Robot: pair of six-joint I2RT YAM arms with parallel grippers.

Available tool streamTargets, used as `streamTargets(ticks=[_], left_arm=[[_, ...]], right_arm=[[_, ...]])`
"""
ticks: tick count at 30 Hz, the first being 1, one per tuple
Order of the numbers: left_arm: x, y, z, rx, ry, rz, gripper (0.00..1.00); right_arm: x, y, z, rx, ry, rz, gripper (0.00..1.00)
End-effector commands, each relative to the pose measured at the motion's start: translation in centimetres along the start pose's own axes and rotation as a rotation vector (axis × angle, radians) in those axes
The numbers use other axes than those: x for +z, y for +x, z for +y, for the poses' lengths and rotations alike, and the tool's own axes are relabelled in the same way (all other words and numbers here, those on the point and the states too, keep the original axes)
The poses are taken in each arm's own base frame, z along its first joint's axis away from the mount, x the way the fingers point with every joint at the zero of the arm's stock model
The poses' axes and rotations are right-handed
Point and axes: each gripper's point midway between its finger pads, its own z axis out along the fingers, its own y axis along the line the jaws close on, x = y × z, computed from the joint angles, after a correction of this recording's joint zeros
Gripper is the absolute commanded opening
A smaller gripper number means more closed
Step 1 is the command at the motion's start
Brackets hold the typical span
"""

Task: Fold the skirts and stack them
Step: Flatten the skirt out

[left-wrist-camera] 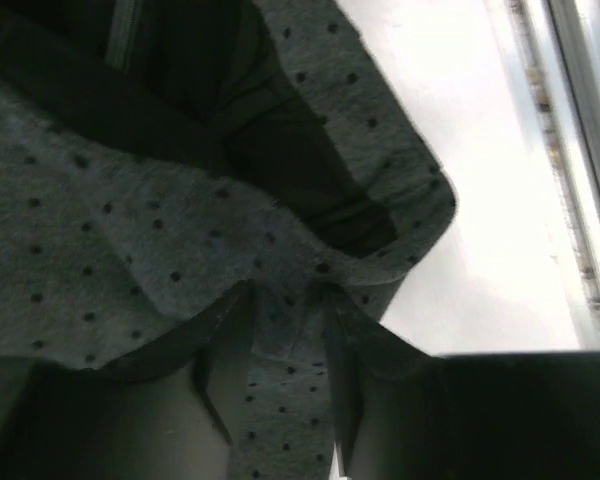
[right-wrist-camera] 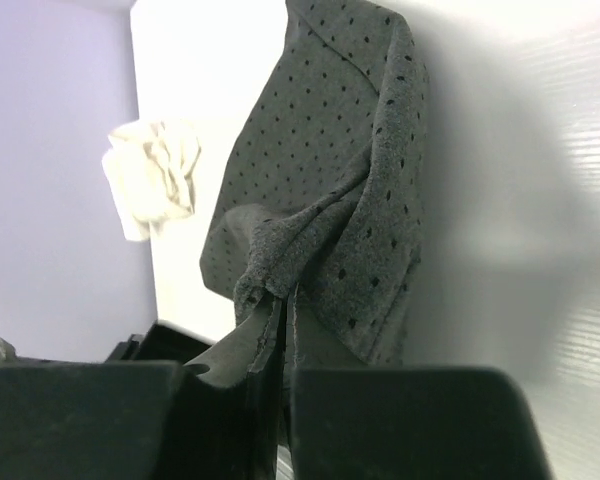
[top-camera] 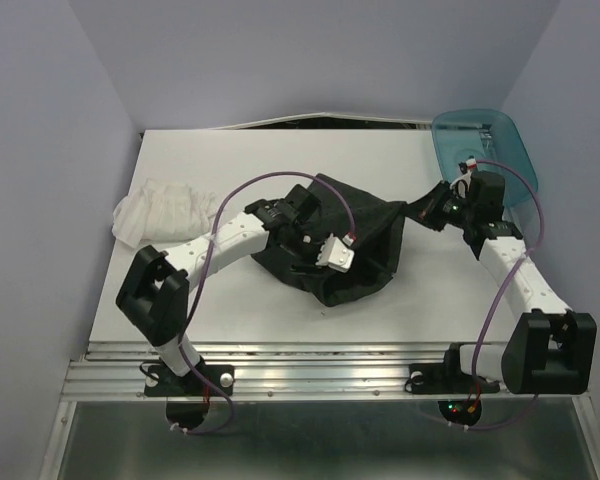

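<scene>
My left gripper is open, and its fingers are clear of the skirt's near corner, which sticks out toward the bar. I will next bring the gripper back and lower it onto that corner.
The charcoal-black dotted skirt [top-camera: 365, 235] lies bunched in the middle of the table. My right gripper [top-camera: 432, 208] is shut on its right corner, and the right wrist view shows that cloth [right-wrist-camera: 330, 180] pinched between the closed jaws of the gripper [right-wrist-camera: 280, 302]. My left gripper [top-camera: 318, 262] hangs over the skirt's near part. In the left wrist view this gripper [left-wrist-camera: 283, 300] has its jaws apart, with a fold of dotted cloth [left-wrist-camera: 130, 220] between the fingers [left-wrist-camera: 225, 345], not pinched. The white ruffled skirt [top-camera: 165, 210] sits crumpled at the far left, also seen in the right wrist view [right-wrist-camera: 155, 175].
A teal plastic bin [top-camera: 480, 148] stands at the back right corner, just behind the right wrist. The white table [top-camera: 230, 160] ends at a metal rail [top-camera: 300, 352] along the near edge. Lavender walls close in the left, right and back.
</scene>
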Motion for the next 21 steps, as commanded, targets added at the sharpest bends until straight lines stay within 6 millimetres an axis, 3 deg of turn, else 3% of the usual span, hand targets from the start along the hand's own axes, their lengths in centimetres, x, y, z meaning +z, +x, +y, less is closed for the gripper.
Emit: streamTargets(ticks=[1, 2, 8, 10, 11, 12, 14, 16, 19, 21], left_arm=[[-1.0, -2.4, 2.7, 0.008, -0.061, -0.039, 0.80], [-1.8, -3.2, 2.8, -0.006, -0.086, -0.056, 0.98], [-5.5, -7.6, 2.0, -0.006, -0.255, -0.141, 0.98], [-4.7, -9.1, 0.4, -0.013, -0.245, -0.114, 0.94], [-3.8, -10.3, -0.7, 0.001, -0.237, -0.089, 0.87], [-3.7, -9.7, -0.3, -0.007, -0.260, -0.056, 0.83], [-1.3, -10.7, -2.7, 0.014, -0.212, -0.014, 0.79], [1.2, -9.8, -4.2, 0.036, -0.200, 0.076, 0.77], [3.4, -8.2, -4.9, 0.036, -0.202, 0.188, 0.75], [5.1, -7.1, -4.5, 0.013, -0.214, 0.246, 0.75]], right_arm=[[0.1, -3.1, 1.4, 0.028, -0.025, -0.109, 0.01], [0.1, -3.5, 1.7, 0.033, -0.028, -0.116, 0.01], [1.2, -3.5, 0.7, 0.128, -0.016, -0.118, 0.01], [1.4, -3.3, 0.2, 0.143, -0.006, -0.114, 0.01], [1.5, -3.4, 0.1, 0.143, -0.003, -0.116, 0.01], [1.5, -3.4, 0.0, 0.143, 0.001, -0.116, 0.01], [1.6, -3.8, 0.2, 0.141, 0.002, -0.121, 0.01], [1.5, -4.2, 0.7, 0.138, -0.005, -0.127, 0.01], [1.4, -4.7, 1.1, 0.132, -0.008, -0.139, 0.01], [1.4, -4.7, 1.1, 0.134, -0.007, -0.142, 0.01]])
